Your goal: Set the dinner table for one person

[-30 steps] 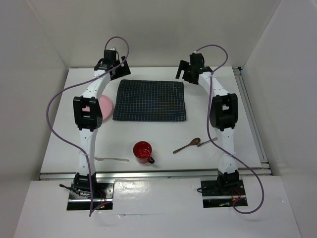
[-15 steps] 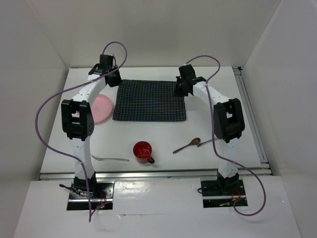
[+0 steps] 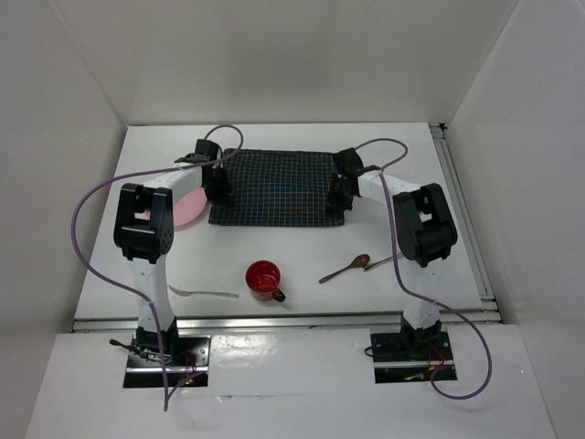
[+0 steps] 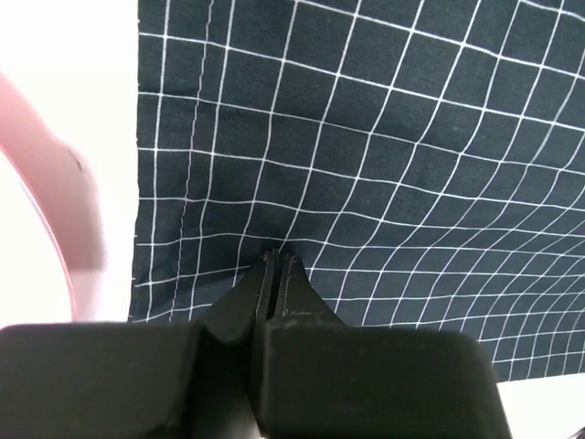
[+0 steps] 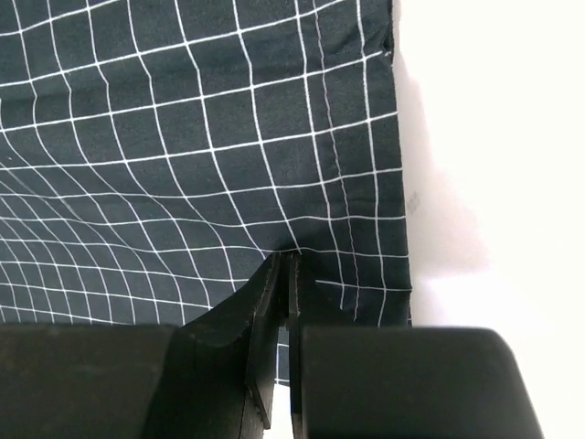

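My right gripper is forward of the bare part of the table between cloth and wooden spoon (image 3: pixel 347 240). Next it should drag the cloth's pinched fold toward that free space and release it.
A dark navy checked cloth (image 3: pixel 279 183) lies flat on the white dinner table (image 3: pixel 439 210). My left gripper (image 3: pixel 219 192) is down on the cloth's near left part, beside the pink plate (image 3: pixel 187 203). In the left wrist view the left gripper (image 4: pixel 277 261) is shut, and the cloth (image 4: pixel 384 137) puckers toward its tips. My right gripper (image 3: pixel 336 203) is down on the cloth's near right part. In the right wrist view the right gripper (image 5: pixel 286 261) is pinched shut on a small fold of cloth (image 5: pixel 183 137) close to its right hem.
A red mug (image 3: pixel 263 279) stands near the front middle. A fork (image 3: pixel 203 293) lies to its left. A wooden spoon (image 3: pixel 345 268) and a second utensil (image 3: pixel 382 262) lie to its right. The pink plate's rim (image 4: pixel 55 183) shows left of the cloth.
Both arms came down from the cloth's far corners toward its near corners. Both grippers went from open to shut on the cloth.
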Controlling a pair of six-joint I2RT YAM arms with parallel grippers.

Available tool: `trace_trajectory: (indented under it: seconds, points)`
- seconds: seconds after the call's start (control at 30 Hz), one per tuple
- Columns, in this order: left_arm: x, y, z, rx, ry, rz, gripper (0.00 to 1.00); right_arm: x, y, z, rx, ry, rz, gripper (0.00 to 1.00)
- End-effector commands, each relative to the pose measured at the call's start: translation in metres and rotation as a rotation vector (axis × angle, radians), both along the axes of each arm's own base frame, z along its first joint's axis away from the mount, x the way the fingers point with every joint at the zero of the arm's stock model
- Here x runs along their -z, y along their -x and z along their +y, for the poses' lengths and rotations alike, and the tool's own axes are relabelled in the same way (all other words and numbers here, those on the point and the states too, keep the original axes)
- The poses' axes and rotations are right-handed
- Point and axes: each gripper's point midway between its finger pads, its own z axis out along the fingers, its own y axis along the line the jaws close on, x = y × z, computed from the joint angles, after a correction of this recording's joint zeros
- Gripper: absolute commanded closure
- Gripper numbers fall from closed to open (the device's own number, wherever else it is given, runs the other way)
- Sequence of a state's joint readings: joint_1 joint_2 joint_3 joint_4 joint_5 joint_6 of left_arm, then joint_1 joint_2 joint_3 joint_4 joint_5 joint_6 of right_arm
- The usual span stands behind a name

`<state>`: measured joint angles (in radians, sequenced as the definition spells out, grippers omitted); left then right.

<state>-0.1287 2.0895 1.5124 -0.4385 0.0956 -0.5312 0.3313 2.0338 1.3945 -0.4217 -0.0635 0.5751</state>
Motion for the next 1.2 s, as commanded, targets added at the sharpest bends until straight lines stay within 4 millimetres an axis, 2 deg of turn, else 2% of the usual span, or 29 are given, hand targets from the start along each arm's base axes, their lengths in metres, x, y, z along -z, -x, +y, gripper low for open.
trace_trajectory:
  seconds: [0.0,0.07,0.1,0.2,0.33,0.73,0.83,0.93,0.97,1.0,1.07,1.1,1.13,1.17]
  points:
    - [0.012,0.037,-0.006,0.017,-0.008,0.088,1.0,0.005,0.03,-0.02,0.053,0.06,0.055,0.97]
    - [0.006,0.048,-0.007,0.0,-0.016,0.094,1.0,0.006,0.04,-0.028,0.086,0.077,0.061,0.98]
    - [0.013,0.063,-0.009,0.01,-0.022,0.124,1.0,0.005,0.052,-0.034,0.089,0.09,0.071,1.0]
    - [0.011,0.086,-0.015,0.036,-0.036,0.136,1.0,0.001,0.07,-0.043,0.108,0.104,0.07,1.0]
    - [0.008,0.099,-0.018,0.039,-0.082,0.138,1.0,-0.002,0.086,-0.051,0.123,0.114,0.078,1.0]
    - [0.004,0.094,-0.01,0.006,-0.19,0.153,1.0,0.0,0.111,-0.039,0.086,0.129,0.081,1.0]
    - [-0.007,0.085,-0.01,-0.009,-0.195,0.135,1.0,-0.003,0.112,-0.039,0.094,0.125,0.081,1.0]
    - [-0.024,0.079,-0.008,-0.009,-0.23,0.11,1.0,-0.019,0.098,-0.038,0.082,0.141,0.043,1.0]
    - [-0.042,0.072,-0.008,-0.017,-0.228,0.07,1.0,-0.034,0.089,-0.036,0.088,0.137,0.012,1.0]
    - [-0.051,0.074,-0.005,-0.021,-0.24,0.073,1.0,-0.046,0.083,-0.034,0.079,0.13,-0.015,0.99]
    - [-0.078,0.066,-0.002,-0.031,-0.255,0.018,0.97,-0.071,0.076,-0.03,0.068,0.122,-0.065,0.93]
    - [-0.094,0.065,0.001,-0.027,-0.265,-0.021,0.95,-0.094,0.064,-0.022,0.057,0.106,-0.127,0.86]
    - [-0.102,0.065,0.001,-0.03,-0.26,-0.039,0.94,-0.107,0.062,-0.02,0.059,0.094,-0.153,0.81]
    - [-0.112,0.06,0.017,-0.059,-0.281,-0.067,0.9,-0.126,0.06,-0.016,0.054,0.071,-0.198,0.75]
